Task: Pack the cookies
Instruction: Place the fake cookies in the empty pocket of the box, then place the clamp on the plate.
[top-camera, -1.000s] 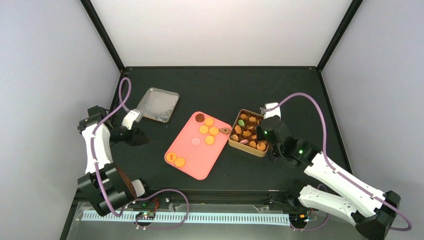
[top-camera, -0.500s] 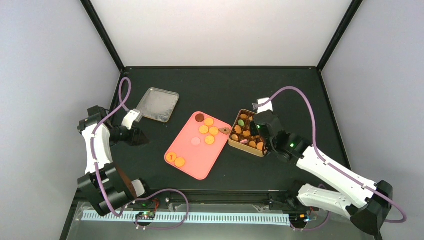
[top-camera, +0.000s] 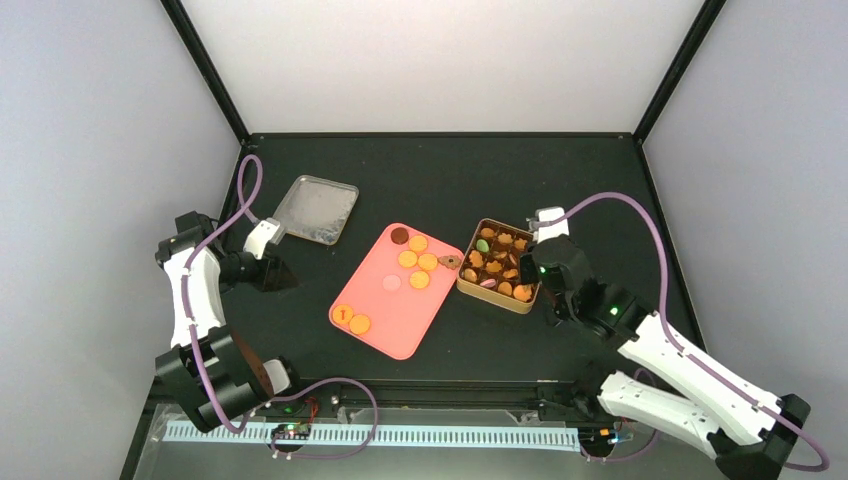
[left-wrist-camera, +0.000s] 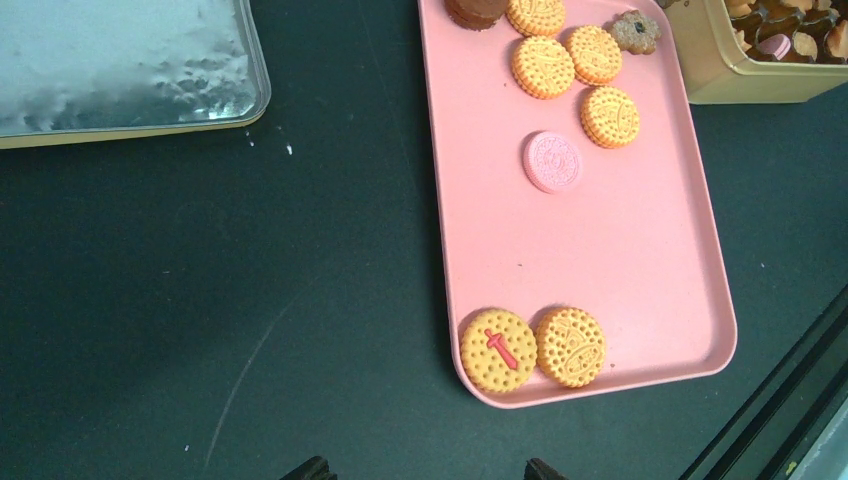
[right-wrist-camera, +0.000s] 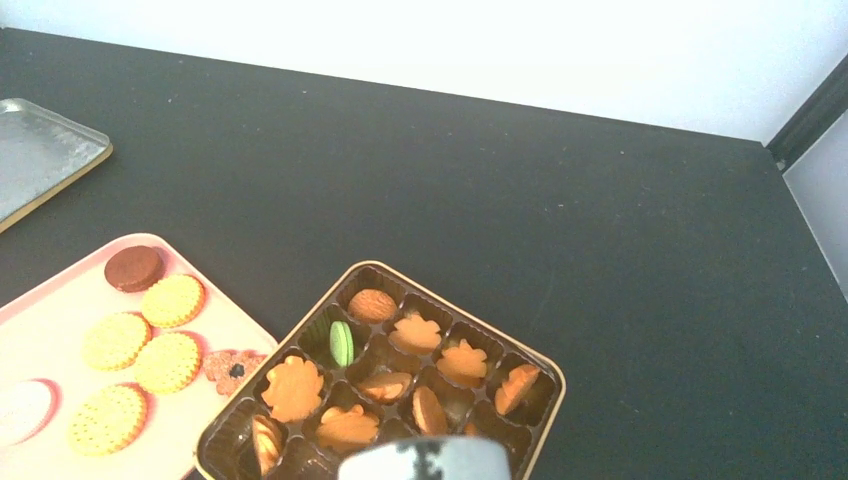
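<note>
I will swing my right gripper past the tin (top-camera: 497, 298) and over the pink tray (top-camera: 385, 310), tilt it downward and then release, because the tray is to its left in the top view.
Cookies lie on a pink tray (top-camera: 385, 310): an orange cluster (top-camera: 415, 260) beside a dark brown one (top-camera: 399, 236), and a pair (top-camera: 350, 319) at the near corner. The left wrist view shows the pair (left-wrist-camera: 498, 350), a pink cookie (left-wrist-camera: 552, 161) and orange ones (left-wrist-camera: 545, 66). A gold tin (top-camera: 497, 298) holds orange pieces (right-wrist-camera: 293, 388) and a green one (right-wrist-camera: 342, 343) in brown cups. My left gripper (left-wrist-camera: 425, 470) hangs open and empty, left of the tray. My right gripper (top-camera: 530, 268) is over the tin's right edge; only a pale grey blob with a dark mark (right-wrist-camera: 425, 460) shows at its jaws.
A silver lid (top-camera: 317, 208) lies at the back left of the tray, also seen as the silver lid (left-wrist-camera: 120, 60) in the left wrist view. A small brown flower-shaped piece (left-wrist-camera: 636, 30) sits at the tray's edge next to the tin. Black rails run along the table's near edge.
The right arm reached left over the tin half a second ago and has since drawn back toward the tin's right edge. The left arm, tray and cookies have not moved.
</note>
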